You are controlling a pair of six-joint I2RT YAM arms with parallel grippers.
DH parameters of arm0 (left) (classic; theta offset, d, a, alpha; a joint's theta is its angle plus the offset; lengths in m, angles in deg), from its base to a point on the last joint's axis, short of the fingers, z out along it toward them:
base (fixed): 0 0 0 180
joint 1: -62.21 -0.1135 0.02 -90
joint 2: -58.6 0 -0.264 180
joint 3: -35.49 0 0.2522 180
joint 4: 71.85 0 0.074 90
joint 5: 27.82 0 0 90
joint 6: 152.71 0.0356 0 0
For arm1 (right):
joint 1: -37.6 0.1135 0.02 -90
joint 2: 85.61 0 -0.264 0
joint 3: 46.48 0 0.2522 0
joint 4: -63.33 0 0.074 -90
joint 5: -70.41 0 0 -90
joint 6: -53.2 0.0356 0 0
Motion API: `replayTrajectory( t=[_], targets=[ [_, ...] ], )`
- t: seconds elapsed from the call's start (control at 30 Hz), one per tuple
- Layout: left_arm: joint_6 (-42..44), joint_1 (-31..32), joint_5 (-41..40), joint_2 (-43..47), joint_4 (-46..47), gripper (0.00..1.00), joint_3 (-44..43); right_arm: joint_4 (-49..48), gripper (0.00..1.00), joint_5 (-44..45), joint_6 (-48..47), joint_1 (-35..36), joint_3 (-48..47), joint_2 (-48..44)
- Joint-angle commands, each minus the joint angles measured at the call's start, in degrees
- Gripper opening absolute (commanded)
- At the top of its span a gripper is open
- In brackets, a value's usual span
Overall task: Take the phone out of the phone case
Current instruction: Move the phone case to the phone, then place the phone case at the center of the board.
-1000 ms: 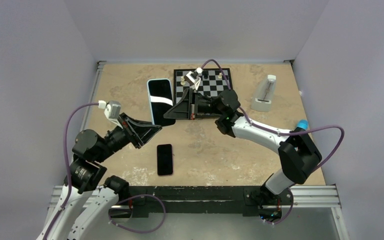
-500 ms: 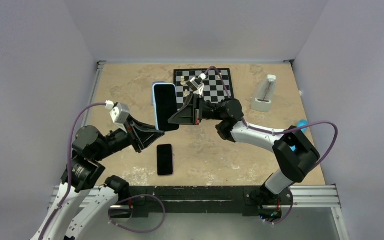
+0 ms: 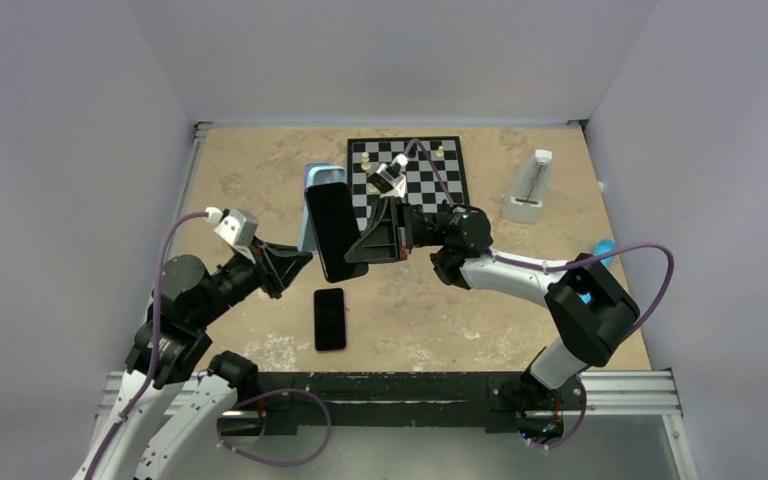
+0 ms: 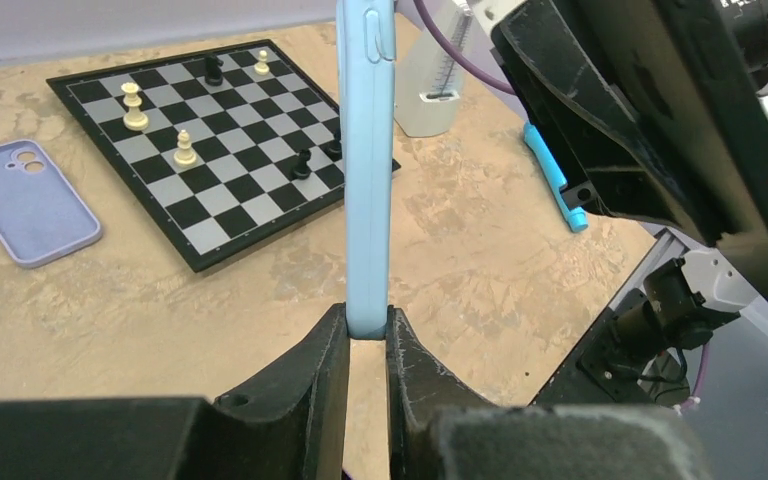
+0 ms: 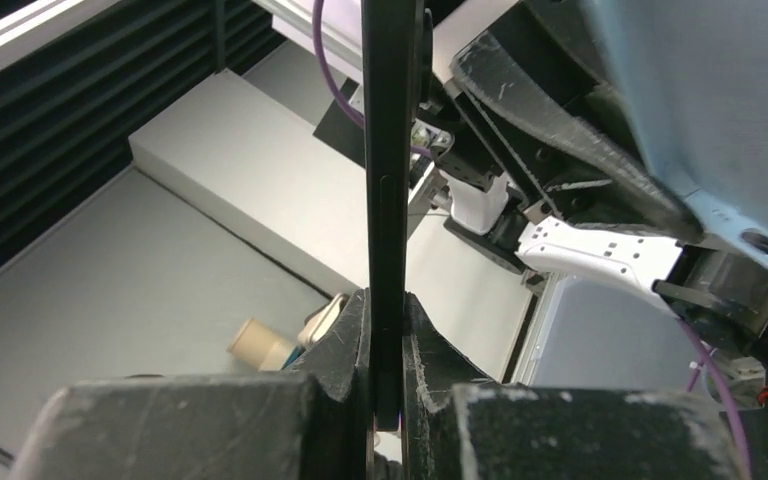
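The phone is already out, so the robot's left gripper needs to move outward and down next to release the light blue case on the tabletop beside the lavender case.
My left gripper is shut on the bottom edge of the light blue phone case, which stands upright and edge-on above the table. My right gripper is shut on the black phone, also held edge-on. In the top view the phone stands just right of and in front of the case, overlapping it. In the right wrist view the case is off to the right of the phone, apart from it.
A second black phone lies flat on the table below the grippers. A lavender case lies left of the chessboard with its pieces. A metronome and a blue toy microphone are at the right.
Both grippers already held the phone and case up above the table. The black phone has since come toward the right gripper's side, away from the blue case.
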Motion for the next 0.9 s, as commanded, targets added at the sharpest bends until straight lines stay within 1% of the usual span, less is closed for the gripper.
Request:
replayTrajectory(
  t=[0.0,0.13,0.2,0.3,0.43,0.5,0.57,0.63,0.7,0.77,0.87],
  targets=[
    [-1.73,-0.27,-2.76,1.12,5.39,0.00,0.83,-4.75,0.00,-0.19,0.16,0.90,-3.40,-0.91],
    [-5.97,-0.27,-5.42,0.73,6.29,0.00,1.07,-3.33,0.00,0.18,-1.12,1.04,-4.50,1.22],
    [-7.17,-0.27,-7.45,0.63,5.81,0.00,0.95,-0.79,0.00,-0.63,-3.32,1.05,-5.59,1.96],
    [-10.79,-0.27,-13.83,0.05,5.21,0.00,2.18,9.13,0.00,-0.76,-11.40,0.87,-6.46,0.96],
    [-15.86,-0.27,-22.74,-4.38,2.15,0.00,2.67,20.50,0.00,1.32,-21.73,-0.34,-6.32,-3.93],
    [-18.65,-0.36,-27.24,-6.42,2.17,0.00,3.55,28.59,0.00,2.76,-27.99,-1.59,-6.04,-8.68],
    [-20.85,-1.29,-30.72,-9.96,1.19,0.00,3.11,41.14,0.00,5.27,-36.54,-2.70,-6.61,-13.32],
    [-21.46,-4.43,-28.27,-14.95,2.62,0.00,2.54,56.07,0.00,9.12,-45.86,-3.21,-7.56,-17.65],
    [-21.94,-10.52,-24.13,-21.05,4.08,0.00,1.67,64.78,0.00,12.21,-52.43,-3.18,-7.50,-20.61],
    [-21.74,-16.17,-19.95,-27.72,8.12,0.00,1.32,68.46,0.00,14.24,-55.35,-3.18,-5.52,-22.64],
    [-18.85,-20.94,-16.67,-40.21,11.23,0.00,-3.41,68.93,0.00,15.04,-57.00,-3.21,-0.45,-24.53]
  ],
)
